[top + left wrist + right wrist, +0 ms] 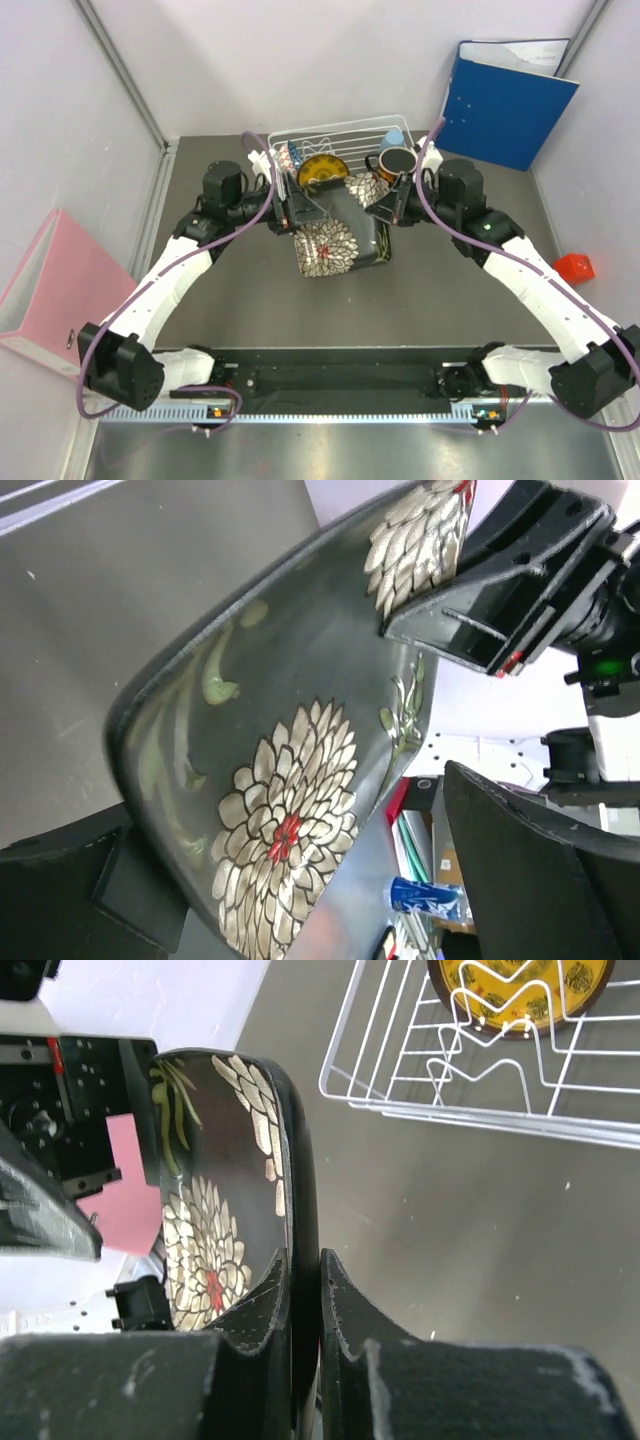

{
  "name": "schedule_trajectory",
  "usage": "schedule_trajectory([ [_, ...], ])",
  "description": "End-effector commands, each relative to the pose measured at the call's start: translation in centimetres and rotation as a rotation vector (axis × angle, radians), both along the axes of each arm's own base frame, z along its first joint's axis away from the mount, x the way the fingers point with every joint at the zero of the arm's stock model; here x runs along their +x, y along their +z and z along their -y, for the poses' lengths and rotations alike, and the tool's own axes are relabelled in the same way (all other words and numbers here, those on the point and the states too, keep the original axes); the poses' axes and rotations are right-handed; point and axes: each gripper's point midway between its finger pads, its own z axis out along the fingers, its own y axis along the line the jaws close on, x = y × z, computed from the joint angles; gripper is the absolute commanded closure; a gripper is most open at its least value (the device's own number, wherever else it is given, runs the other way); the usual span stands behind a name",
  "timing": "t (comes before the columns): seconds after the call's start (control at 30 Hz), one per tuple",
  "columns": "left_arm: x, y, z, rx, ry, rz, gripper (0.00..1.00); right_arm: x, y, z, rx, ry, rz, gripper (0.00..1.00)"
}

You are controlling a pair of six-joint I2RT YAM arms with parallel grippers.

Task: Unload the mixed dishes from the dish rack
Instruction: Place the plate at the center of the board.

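Observation:
My right gripper moves down and back and releases the plate on the bare tabletop next, since that clear place lies below the gripper and nearer my base.
The black square floral plate [330,245] hangs tilted above the table, just in front of the white wire dish rack [300,133]. My right gripper [305,1290] is shut on the plate's rim [300,1160], one finger on each face. My left gripper [300,880] stands open with its fingers wide on either side of the plate [290,780], not pinching it. In the top view the left gripper [303,210] is at the plate's left side and the right gripper [386,205] at its right. The rack holds a yellow patterned plate [322,171], a blue bowl [290,155], a dark mug [396,163] and a light blue cup [393,138].
A blue binder [505,100] stands at the back right against the wall. A pink binder [50,290] leans at the left, beyond the table's edge. A small red object [573,267] lies at the right edge. The rack's front rim [450,1115] is close behind the held plate.

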Motion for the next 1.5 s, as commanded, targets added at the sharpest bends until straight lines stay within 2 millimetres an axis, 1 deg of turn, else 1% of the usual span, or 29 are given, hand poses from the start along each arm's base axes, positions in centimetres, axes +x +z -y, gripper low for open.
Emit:
schedule_trajectory([
  [0.0,0.8,5.7,-1.1,-0.024,0.092,0.212,0.01,-1.9,3.2,0.7,0.057,0.008,0.078,1.00],
  [0.03,2.2,5.6,-1.9,0.007,0.185,0.218,0.01,-2.3,2.6,0.8,0.063,0.006,0.053,1.00],
  [0.07,2.7,5.0,-2.7,0.039,0.240,0.197,0.01,-3.0,2.9,1.0,0.078,0.011,0.053,1.00],
  [0.13,3.7,5.0,-5.0,0.085,0.376,0.211,0.01,-3.9,1.9,1.2,0.084,0.013,0.017,1.00],
  [0.17,4.5,5.6,-6.9,0.112,0.500,0.240,0.01,-4.5,0.7,1.5,0.077,0.014,-0.003,1.00],
  [0.23,4.9,5.0,-8.9,0.151,0.618,0.236,0.01,-5.0,-0.7,1.9,0.063,0.005,-0.027,1.00],
  [0.27,5.1,5.7,-10.9,0.170,0.735,0.265,0.01,-5.4,-2.2,2.3,0.050,-0.004,-0.050,1.00],
  [0.33,5.1,5.1,-12.5,0.192,0.819,0.269,0.01,-5.8,-3.7,2.5,0.040,-0.013,-0.080,1.00],
  [0.4,4.8,5.4,-14.4,0.199,0.920,0.286,0.01,-6.1,-5.7,2.6,0.040,-0.023,-0.113,1.00],
  [0.47,4.5,4.9,-14.7,0.198,0.931,0.293,0.01,-6.1,-7.5,2.6,0.053,-0.035,-0.146,1.00],
  [0.5,4.4,4.1,-14.5,0.204,0.916,0.285,0.01,-6.1,-8.1,2.5,0.061,-0.040,-0.160,1.00],
  [0.53,4.3,4.1,-14.3,0.198,0.909,0.289,0.01,-6.2,-9.4,2.6,0.055,-0.046,-0.182,1.00],
  [0.57,4.1,3.9,-14.2,0.191,0.897,0.292,0.01,-5.9,-9.6,2.4,0.064,-0.047,-0.175,1.00],
  [0.6,4.0,3.0,-13.7,0.196,0.866,0.286,0.01,-5.7,-10.0,2.3,0.071,-0.051,-0.177,1.00],
  [0.63,3.9,2.9,-13.5,0.185,0.857,0.293,0.02,-5.7,-11.3,2.2,0.064,-0.053,-0.200,1.00],
  [0.67,3.7,3.0,-13.5,0.175,0.855,0.298,0.02,-5.2,-10.9,1.9,0.093,-0.052,-0.169,1.00],
  [0.7,3.6,2.0,-13.3,0.175,0.846,0.276,0.03,-5.1,-11.7,1.8,0.095,-0.056,-0.181,1.00],
  [0.73,3.4,2.3,-13.3,0.155,0.846,0.288,0.03,-4.9,-12.7,1.7,0.081,-0.059,-0.210,1.00],
  [0.77,3.3,2.1,-13.2,0.146,0.846,0.281,0.03,-4.2,-12.2,1.3,0.100,-0.058,-0.180,1.00],
  [0.8,3.2,1.2,-13.2,0.149,0.846,0.267,0.04,-3.9,-12.4,1.1,0.099,-0.058,-0.181,1.00],
  [0.87,3.1,0.9,-13.2,0.144,0.847,0.264,0.04,-3.4,-13.2,0.7,0.094,-0.058,-0.195,1.00],
  [0.9,2.9,0.4,-12.8,0.144,0.820,0.252,0.04,-3.0,-13.1,0.6,0.098,-0.058,-0.187,1.00],
  [0.93,2.8,0.1,-12.7,0.144,0.813,0.250,0.04,-2.8,-13.8,0.5,0.084,-0.064,-0.204,1.00],
  [1.0,2.9,-0.8,-12.7,0.157,0.814,0.231,0.04,-2.4,-14.4,0.3,0.074,-0.063,-0.212,1.00],
  [1.03,2.9,-1.2,-12.6,0.159,0.806,0.223,0.05,-2.2,-15.2,0.3,0.058,-0.071,-0.226,1.00],
  [1.2,2.9,-3.1,-12.1,0.165,0.784,0.181,0.05,-1.4,-17.4,0.9,-0.042,-0.114,-0.250,1.00],
  [1.23,3.0,-3.5,-12.0,0.172,0.782,0.170,0.06,-1.6,-18.5,1.4,-0.086,-0.134,-0.277,1.00],
  [1.37,3.0,-4.6,-11.7,0.183,0.764,0.140,0.06,-1.6,-20.3,2.1,-0.143,-0.152,-0.302,1.00],
  [1.47,3.1,-5.2,-11.3,0.178,0.746,0.127,0.06,-2.2,-21.5,2.5,-0.181,-0.156,-0.331,0.69],
])
